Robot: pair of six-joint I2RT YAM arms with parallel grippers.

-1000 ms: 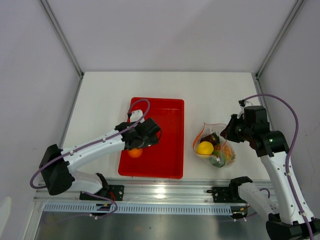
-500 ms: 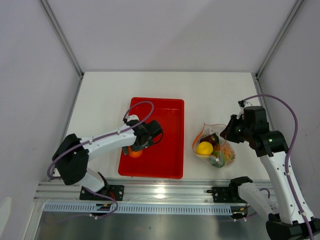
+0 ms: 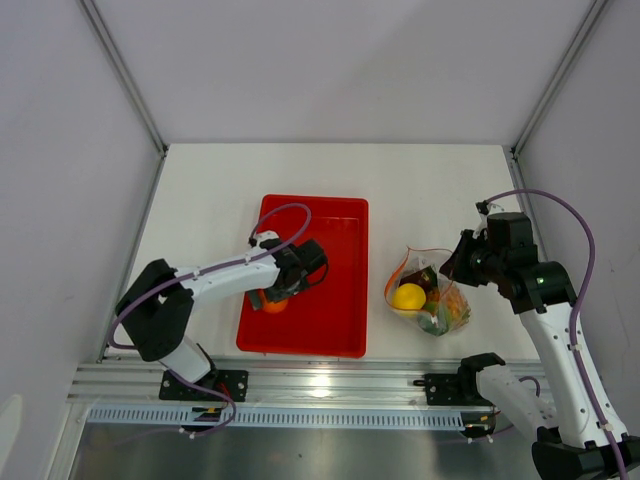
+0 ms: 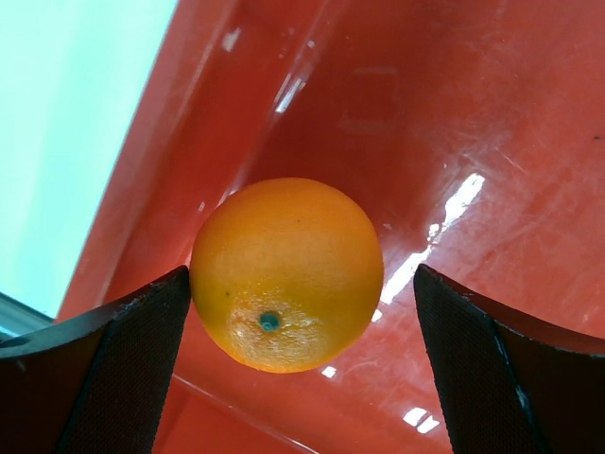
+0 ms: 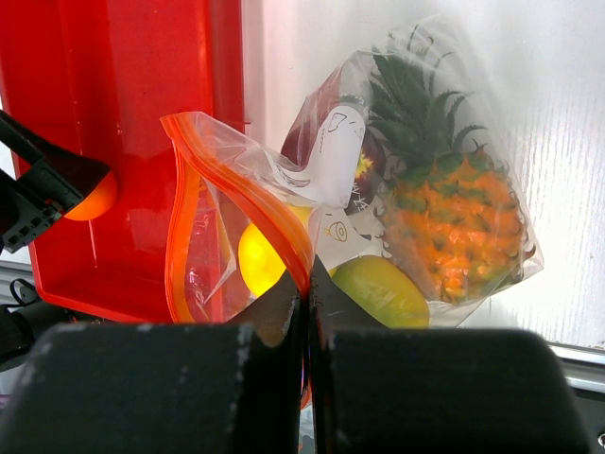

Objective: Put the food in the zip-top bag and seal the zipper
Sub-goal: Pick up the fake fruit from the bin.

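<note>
My left gripper edges toward the tray's middle and closes its fingers onto the orange point(image 3: 274, 305) point(image 4: 286, 272) next, since that sits between them with a gap on one side.
The orange point(image 4: 286, 272) lies in the red tray's near left corner point(image 3: 274, 303). My left gripper point(image 4: 301, 364) is open around it, the left finger touching it, the right finger apart; it also shows in the top view point(image 3: 278, 296). The zip-top bag point(image 3: 430, 295) lies right of the tray, mouth open toward it. My right gripper point(image 5: 309, 293) is shut on the zipper point(image 5: 248, 194) at the bag's mouth rim and holds it up. Inside the bag point(image 5: 444, 218) are the pineapple point(image 5: 452, 216), the yellow lemon point(image 5: 260, 257) and the green fruit point(image 5: 383, 291). The dark red fruit is mostly hidden.
The red tray point(image 3: 340, 290) sits mid-table with a raised rim point(image 4: 132, 203) close to the orange. The white table point(image 3: 420, 190) extends behind. A metal rail point(image 3: 330, 385) runs along the near edge, with grey walls on both sides.
My left arm has drawn in and its gripper has settled lower around the orange in the tray. The right gripper and bag have not moved.
</note>
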